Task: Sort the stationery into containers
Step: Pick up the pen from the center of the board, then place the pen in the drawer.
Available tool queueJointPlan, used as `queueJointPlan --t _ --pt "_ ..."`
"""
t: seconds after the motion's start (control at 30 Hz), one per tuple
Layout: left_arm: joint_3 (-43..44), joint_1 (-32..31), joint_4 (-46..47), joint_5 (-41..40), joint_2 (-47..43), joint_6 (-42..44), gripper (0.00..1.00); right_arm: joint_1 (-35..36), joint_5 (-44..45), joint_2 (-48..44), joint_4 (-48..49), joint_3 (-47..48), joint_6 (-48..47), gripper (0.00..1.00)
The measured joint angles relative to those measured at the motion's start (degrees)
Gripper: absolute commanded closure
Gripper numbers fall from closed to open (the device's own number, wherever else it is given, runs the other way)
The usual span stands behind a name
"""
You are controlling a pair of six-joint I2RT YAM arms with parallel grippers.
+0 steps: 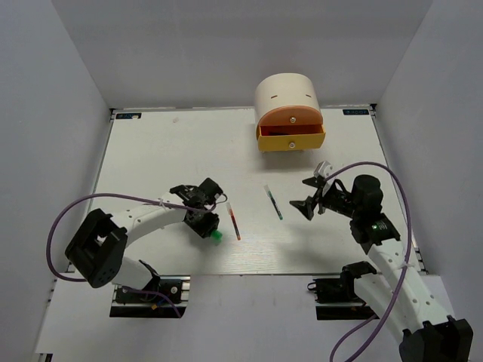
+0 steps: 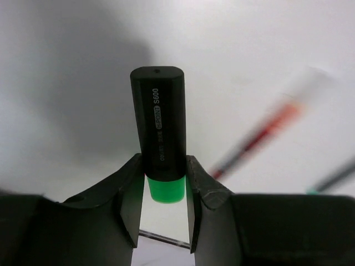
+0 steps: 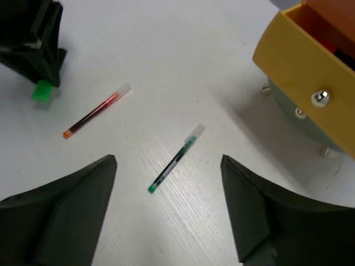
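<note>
The yellow drawer point(image 1: 290, 140) already stands open at the back, so my left gripper should next raise the black highlighter outward and release it over the drawer's opening.
My left gripper point(image 1: 209, 225) is shut on the black highlighter point(image 2: 161, 122) with the green cap point(image 2: 165, 189), cap end out past the fingertips, low over the table. The red pen point(image 1: 235, 222) lies just right of it and shows blurred in the left wrist view point(image 2: 260, 136). The green pen point(image 1: 273, 202) lies mid-table. My right gripper point(image 1: 309, 199) is open and empty, above and right of the green pen point(image 3: 175, 158), which shows between its fingers. The cream desk unit point(image 1: 287, 94) stands at the back with its yellow drawer point(image 1: 290, 140) pulled open.
The unit's pink drawer front point(image 1: 290, 115) is shut above the yellow one. The yellow drawer point(image 3: 302, 72) holds something red inside; a pale green front with a knob point(image 3: 299, 113) sits below it. White walls enclose the table on three sides.
</note>
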Motion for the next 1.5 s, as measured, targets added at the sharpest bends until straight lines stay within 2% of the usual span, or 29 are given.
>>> queueJointPlan --t 0.03,0.1,0.13,0.17,0.23,0.37,0.43,0.53,0.73,0.9,1.1,1.17,1.5 --pt "1.75 -0.04 0.96 -0.79 0.04 2.12 0.87 0.00 0.74 -0.52 -0.26 -0.63 0.28 0.13" --pt "5.66 -0.04 4.55 -2.43 0.04 7.56 0.88 -0.02 2.97 -1.38 -0.42 -2.32 1.03 0.26" --pt "7.76 -0.07 6.84 -3.41 0.04 10.69 0.88 -0.02 4.15 -1.55 -0.61 -3.23 1.57 0.52" --pt "9.60 -0.15 9.73 -4.37 -0.09 13.73 0.88 -0.02 4.85 -1.53 -0.85 -3.80 1.60 0.64" --pt "12.50 -0.42 16.17 -6.01 -0.50 19.63 0.89 -0.04 6.12 -1.49 -1.27 -4.94 3.04 0.82" --pt "16.22 -0.63 28.87 -8.28 -0.04 29.92 0.89 -0.09 7.91 -1.53 -0.96 -6.38 5.09 0.82" --pt "19.52 -0.66 34.93 -8.94 2.32 34.18 0.89 -0.09 8.59 -1.60 -0.35 -6.71 5.68 0.82" --pt "24.48 -0.68 45.44 -9.11 7.65 39.52 0.94 -0.09 9.73 -2.05 -0.13 -6.86 5.84 0.82" --pt "26.49 -1.03 64.26 -10.84 16.24 44.70 0.97 -0.09 11.41 -3.74 0.17 -7.23 5.81 0.81" --pt "29.53 -1.90 74.25 -12.46 22.53 47.98 0.96 -0.11 12.35 -5.27 1.07 -8.48 5.84 0.81" --pt "35.06 -3.54 80.24 -16.28 27.89 52.28 0.91 -0.13 14.14 -6.78 1.18 -9.75 5.90 0.81" --pt "36.06 -4.15 80.83 -17.99 28.81 53.59 0.88 -0.17 14.56 -7.56 1.07 -9.90 5.92 0.81" --pt "39.56 -6.49 80.41 -28.35 33.14 58.45 0.84 -0.35 16.22 -10.12 1.05 -10.86 6.14 0.81"
